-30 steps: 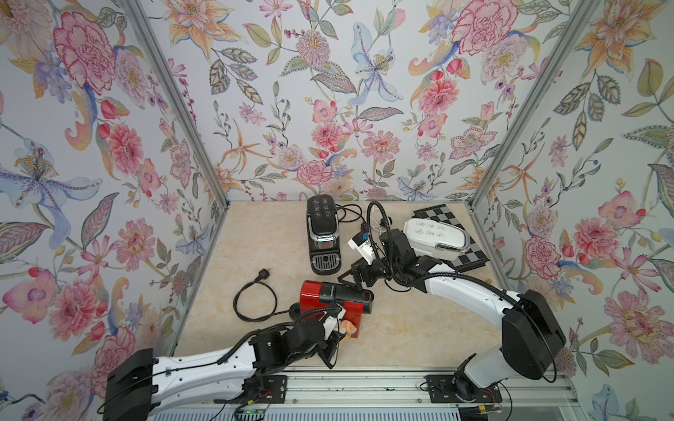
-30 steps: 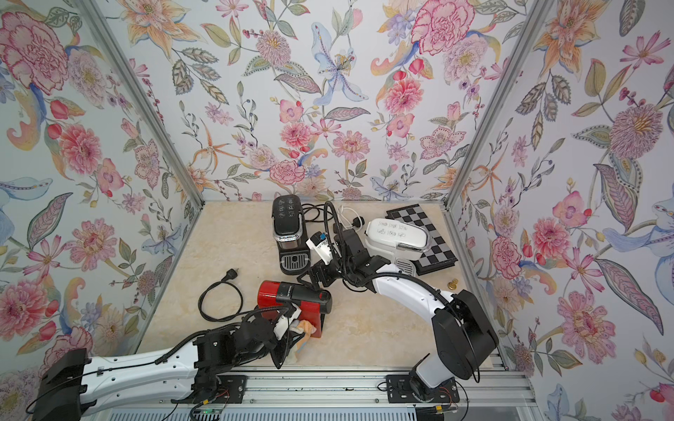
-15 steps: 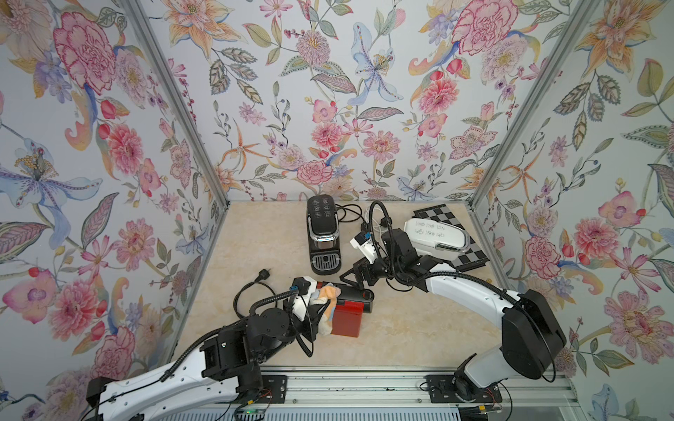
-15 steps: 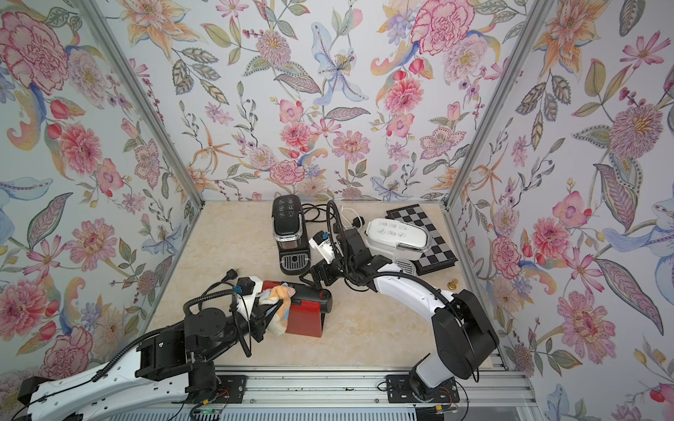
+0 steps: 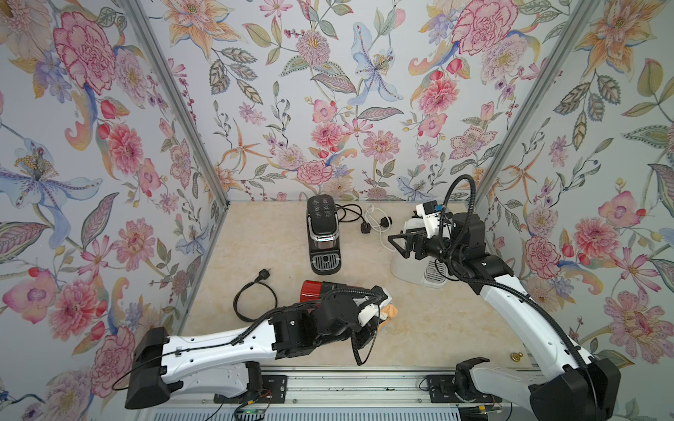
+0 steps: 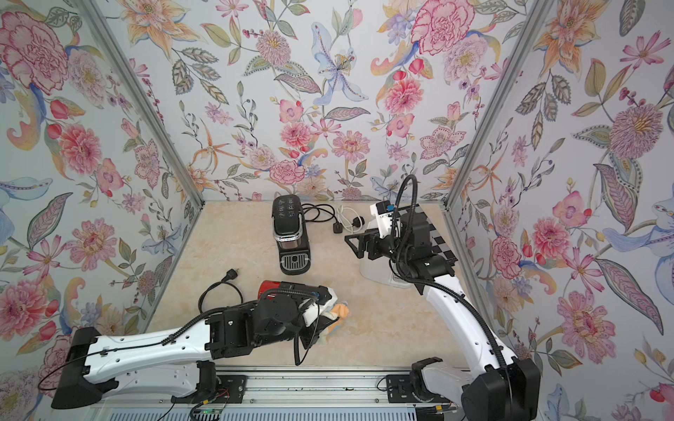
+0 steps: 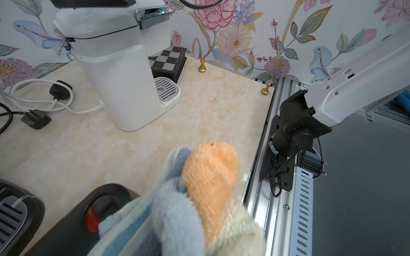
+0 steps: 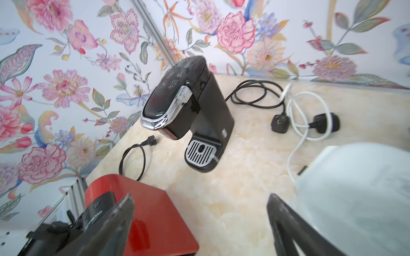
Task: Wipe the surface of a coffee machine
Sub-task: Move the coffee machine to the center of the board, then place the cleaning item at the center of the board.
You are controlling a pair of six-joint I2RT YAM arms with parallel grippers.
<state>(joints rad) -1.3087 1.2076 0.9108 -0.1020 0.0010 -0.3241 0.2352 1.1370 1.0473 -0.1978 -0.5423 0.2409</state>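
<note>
My left gripper carries the cloth over to the clear marble below next, past the red machine's end by the front bar, then lowers and releases it.
Three coffee machines stand on the marble table: a black one [image 5: 322, 233] [image 8: 195, 106] at the back, a red one [image 5: 312, 290] [image 8: 150, 210] near the front and a white one [image 5: 415, 271] [image 7: 124, 88] on the right. My left gripper [image 5: 375, 320] lies across the red machine, shut on a bunched orange, blue and cream cloth [image 5: 389, 312] [image 6: 341, 311] [image 7: 208, 177]. The cloth sticks out past that machine's right end and hides the jaws. My right gripper [image 5: 397, 245] [image 8: 199, 210] hovers open and empty above the white machine, its fingers [image 8: 117, 221] wide apart.
A looped black cord [image 5: 251, 299] lies left of the red machine. Black and white cords with plugs [image 5: 368, 222] lie behind, between the black and white machines. A chessboard [image 7: 168, 59] sits behind the white machine. Gold pawns [image 7: 202, 66] [image 5: 515, 356] stand near the right wall and the front rail.
My left gripper swept the cloth over the red machine, from its front, across its left side, to its right end. My right gripper lifted away from the red machine, back right over the white one.
</note>
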